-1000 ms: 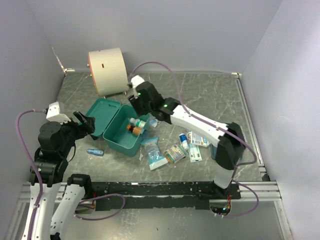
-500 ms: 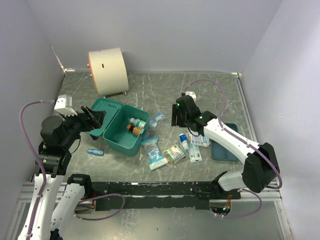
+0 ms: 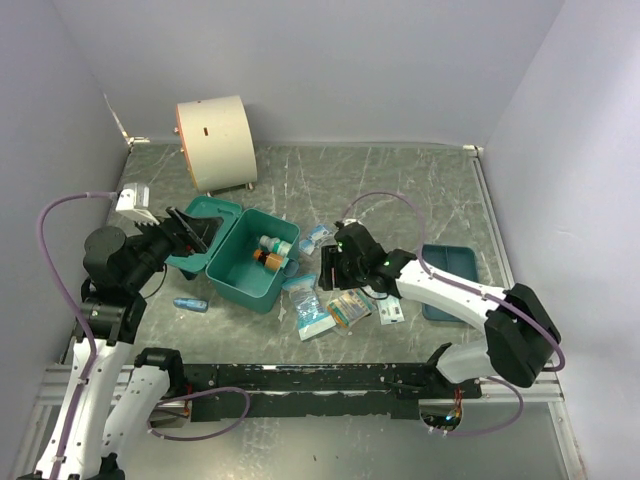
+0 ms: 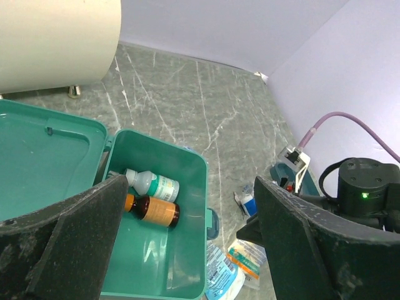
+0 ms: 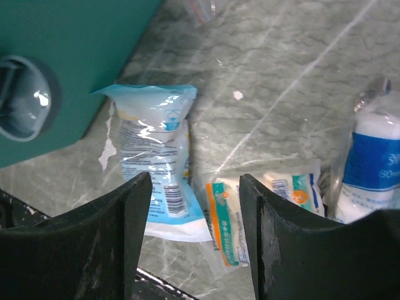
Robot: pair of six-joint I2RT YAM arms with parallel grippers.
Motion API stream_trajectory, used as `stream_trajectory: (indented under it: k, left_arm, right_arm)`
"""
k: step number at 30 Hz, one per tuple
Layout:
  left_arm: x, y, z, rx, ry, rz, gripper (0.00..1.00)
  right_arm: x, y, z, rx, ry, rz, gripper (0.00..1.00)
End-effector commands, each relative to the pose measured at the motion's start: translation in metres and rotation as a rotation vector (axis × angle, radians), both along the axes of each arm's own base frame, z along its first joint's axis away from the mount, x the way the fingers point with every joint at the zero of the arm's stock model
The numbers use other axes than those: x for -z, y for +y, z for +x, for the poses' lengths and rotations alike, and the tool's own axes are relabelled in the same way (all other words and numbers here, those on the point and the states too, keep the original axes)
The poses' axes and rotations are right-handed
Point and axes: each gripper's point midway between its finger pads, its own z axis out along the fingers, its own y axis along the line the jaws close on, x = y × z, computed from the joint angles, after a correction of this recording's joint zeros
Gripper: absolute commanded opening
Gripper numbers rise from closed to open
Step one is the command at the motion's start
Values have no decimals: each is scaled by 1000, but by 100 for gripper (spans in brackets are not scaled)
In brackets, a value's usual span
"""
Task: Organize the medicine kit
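The blue-white pouch's middle (image 3: 308, 304) (image 5: 159, 162) is lower and toward the kit from my right gripper, so I need to move the gripper down and that way to reach it.
The teal medicine kit (image 3: 228, 275) stands open at centre left, its lid (image 3: 205, 218) laid back. A white bottle (image 4: 152, 184) and an amber bottle (image 4: 153, 210) lie inside the kit (image 4: 156, 262). My left gripper (image 3: 192, 232) is open and empty above the lid and the kit's left rim; in its own view the left gripper (image 4: 187, 244) hangs over the kit. My right gripper (image 3: 333, 268) is open and empty just right of the kit's front latch (image 5: 22, 97). The right gripper (image 5: 195, 237) hovers low over a blue-white pouch (image 5: 156, 156) and an orange-green packet (image 5: 228, 219).
A cream drum (image 3: 215, 140) stands at the back left. A flat blue tray (image 3: 448, 282) sits at the right. More packets (image 3: 392, 305), a blue-white roll (image 5: 372, 169) and a small clear bag (image 3: 315, 238) lie right of the kit. A blue tube (image 3: 190, 303) lies left of it.
My right arm swung from over the kit's back rim out to the right, then came in low over the packets. My left gripper moved up and right over the lid.
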Motion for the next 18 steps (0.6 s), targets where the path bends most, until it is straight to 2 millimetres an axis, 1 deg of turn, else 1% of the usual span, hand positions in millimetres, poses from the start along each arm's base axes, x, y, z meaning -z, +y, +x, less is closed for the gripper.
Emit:
stream_trajectory:
  k: [1, 5, 7, 9, 11, 14, 18]
  left_arm:
    - [-14, -7, -5, 44, -52, -14, 93]
    - [-11, -8, -7, 48, -45, -14, 93]
    - [-11, -7, -8, 43, -44, -11, 93]
    - [-10, -5, -8, 32, -41, -6, 93]
    - [-7, -2, -8, 16, -33, 1, 93]
    - [-4, 2, -8, -6, -23, 7, 93]
    - [0, 5, -9, -25, -15, 13, 93]
  right_arm:
    - [10, -10, 3, 106, 9, -1, 58]
    - [17, 14, -8, 18, 36, 87, 59]
    - [19, 28, -10, -32, 33, 98, 58]
    - [26, 37, -12, -60, 42, 79, 56]
    - [31, 41, -8, -64, 45, 56, 52]
    - [38, 40, 1, -36, 41, 19, 47]
    - [52, 40, 1, -50, 61, -21, 43]
